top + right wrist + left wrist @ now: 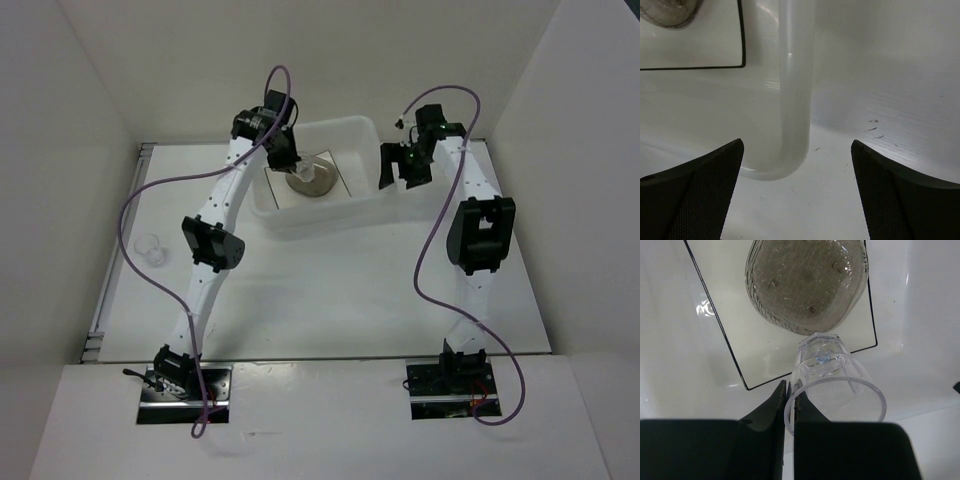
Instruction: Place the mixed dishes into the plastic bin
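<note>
Next I will move my left gripper to the right in the top view and down toward the bare bottom of the bin past the plate, since the greyish speckled dish (805,285) occupies that plate.
The plastic bin (330,216) stands at the back middle of the table. Inside it lies the square white plate (775,347) with a thin dark rim, and a greyish speckled dish (805,285) rests on the plate. My left gripper (790,395) is over the bin, shut on the rim of a small clear cup (832,375) that hangs tilted just above the plate's edge. My right gripper (796,145) is open and empty beside the bin's right rim (795,90). The plate's corner (690,47) and the dish (667,10) also show in the right wrist view.
A second small clear cup (150,248) stands on the table at the left, near the left arm's elbow. White walls enclose the table on three sides. The right arm (480,230) stands right of the bin.
</note>
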Robot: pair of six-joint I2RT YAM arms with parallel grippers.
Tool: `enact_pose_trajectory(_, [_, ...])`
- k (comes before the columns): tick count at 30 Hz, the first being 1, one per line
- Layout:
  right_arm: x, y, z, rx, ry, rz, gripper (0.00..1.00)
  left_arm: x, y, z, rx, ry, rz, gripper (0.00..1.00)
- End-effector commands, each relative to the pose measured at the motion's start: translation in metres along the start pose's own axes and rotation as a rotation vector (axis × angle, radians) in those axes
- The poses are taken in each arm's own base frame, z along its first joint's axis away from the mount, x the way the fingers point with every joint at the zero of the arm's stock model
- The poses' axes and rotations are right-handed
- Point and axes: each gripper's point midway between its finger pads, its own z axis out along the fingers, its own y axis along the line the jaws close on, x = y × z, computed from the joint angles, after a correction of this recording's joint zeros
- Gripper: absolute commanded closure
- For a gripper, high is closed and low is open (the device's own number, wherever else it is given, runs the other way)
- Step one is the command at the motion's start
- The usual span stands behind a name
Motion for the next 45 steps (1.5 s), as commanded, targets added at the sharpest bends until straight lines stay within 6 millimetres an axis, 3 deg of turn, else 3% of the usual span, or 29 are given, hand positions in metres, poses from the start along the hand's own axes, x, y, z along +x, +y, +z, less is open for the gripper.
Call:
enact_pose_trajectory(1, [-0.027,0.004,-0.002,-0.005,-0.134,-0.061,0.08,-0.007,-0.008,-0.034,0.027,-0.036,0.034,1.0])
enact_pose_trajectory(2, [-0.015,0.001,0.009,-0.006,-0.103,-0.051,0.08,-0.005,-0.007,-0.031,0.02,-0.026,0.035,1.0])
enact_pose_trajectory(3, [-0.016,0.007,0.004,-0.01,-0.119,-0.064,0.1,-0.005,-0.007,-0.033,0.02,-0.025,0.035,1.0])
enact_pose_trajectory(7, [-0.003,0.013,0.005,-0.041,-0.119,-0.066,0.28,-0.002,-0.005,-0.03,0.013,-0.014,0.035,1.0])
enact_pose_trajectory(8, [0.008,0.014,0.009,-0.056,-0.101,-0.06,0.38,-0.002,-0.005,-0.03,0.013,-0.014,0.035,1.0])
enact_pose_trajectory(11, [0.029,0.022,0.006,-0.101,-0.065,-0.058,0.48,0.003,-0.008,-0.026,0.013,-0.003,0.043,1.0])
enact_pose_trajectory(18, [0.084,0.025,0.005,-0.126,0.035,-0.058,0.44,0.007,-0.014,-0.024,0.026,0.004,0.05,1.0])
enact_pose_trajectory(22, [0.105,0.032,0.002,-0.14,0.084,-0.113,0.44,0.009,-0.017,-0.02,0.044,0.015,0.05,1.0])
enact_pose_trajectory(29, [0.121,0.011,0.007,-0.046,0.126,-0.239,0.44,0.017,-0.034,-0.011,0.098,0.032,0.065,1.0])
enact_pose_trajectory(34, [0.136,0.018,0.012,-0.04,0.18,-0.337,0.44,0.018,-0.036,-0.01,0.107,0.036,0.066,1.0])
enact_pose_trajectory(35, [0.14,0.015,0.013,-0.034,0.193,-0.344,0.0,0.018,-0.036,-0.01,0.107,0.036,0.066,1.0])
enact_pose_trajectory(36, [0.14,0.015,0.013,-0.034,0.193,-0.344,0.43,0.018,-0.036,-0.01,0.107,0.036,0.066,1.0])
enact_pose_trajectory(42, [0.148,0.027,0.01,-0.072,0.21,-0.311,0.43,0.025,-0.041,-0.006,0.122,0.058,0.073,1.0])
enact_pose_trajectory(45, [0.131,0.038,0.002,-0.101,0.155,-0.304,0.4,0.033,-0.052,-0.005,0.142,0.069,0.089,1.0])
